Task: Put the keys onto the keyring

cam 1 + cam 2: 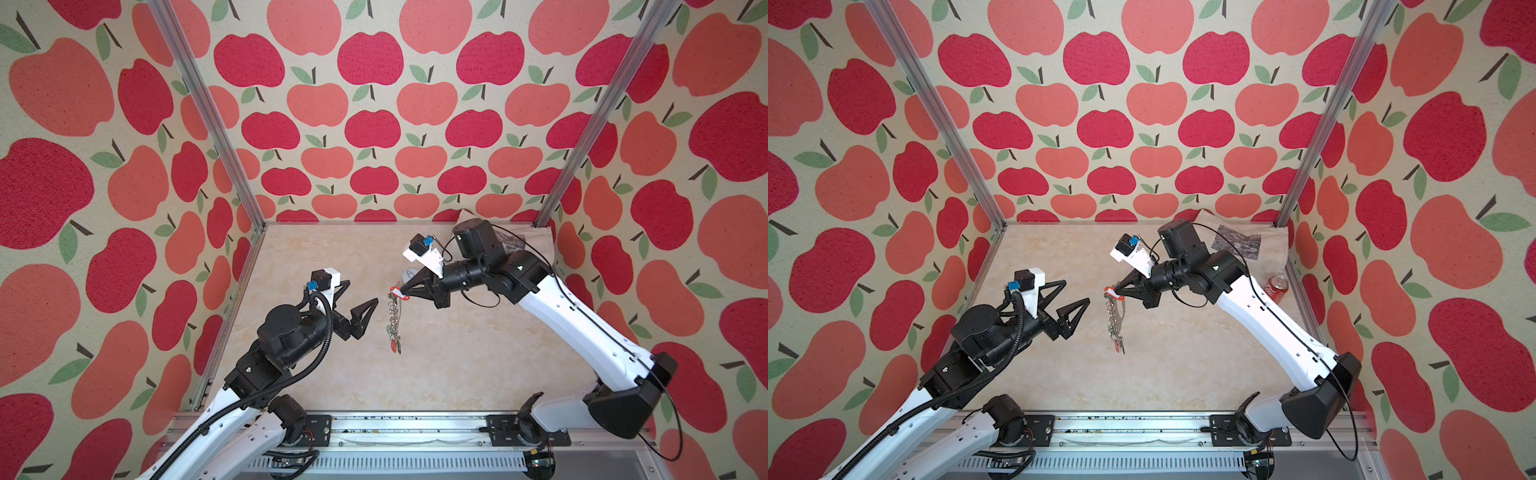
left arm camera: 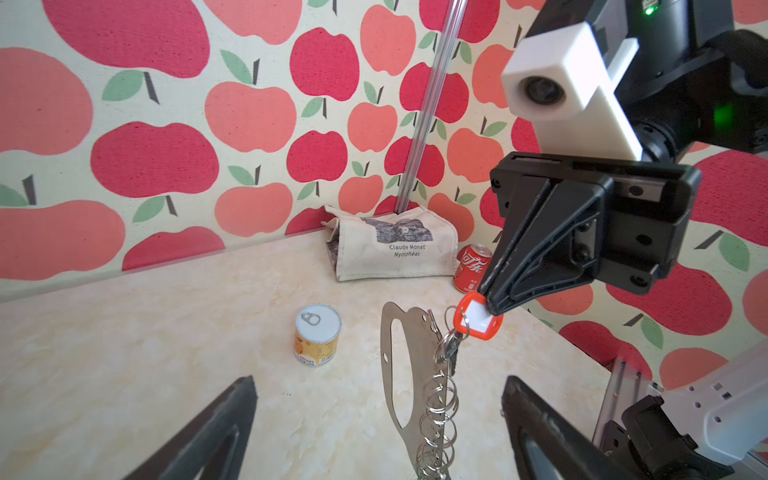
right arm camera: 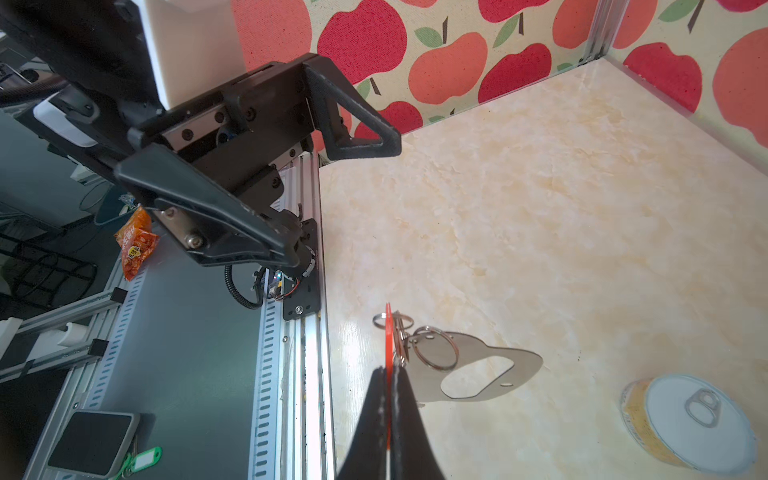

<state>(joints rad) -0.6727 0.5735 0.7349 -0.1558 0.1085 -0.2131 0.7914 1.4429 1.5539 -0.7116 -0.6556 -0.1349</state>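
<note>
My right gripper next lowers away from my left gripper to the bare tabletop below and releases the red tag, since the keyring (image 1: 395, 318) hangs from it.
My right gripper (image 1: 400, 291) (image 3: 388, 370) is shut on the red tag (image 2: 478, 320) of a key (image 2: 451, 349) and holds it above the table. The keyring (image 1: 395, 318) (image 2: 419, 353) (image 3: 519, 361), a flat grey plate with a slot and a row of metal rings, hangs below that tag. More keys with green and red tags (image 1: 392, 340) dangle at its lower end. My left gripper (image 1: 362, 291) (image 1: 1077, 291) (image 2: 379, 379) is open just left of the keyring, not touching it, and holds nothing.
A small orange-labelled tin (image 2: 318, 334) stands on the table beyond the keyring. A canvas bag (image 2: 395, 249) and a red cola can (image 2: 471, 266) sit in the far right corner. A green-tagged key (image 3: 141, 457) lies off the table past the front rail (image 3: 291, 374).
</note>
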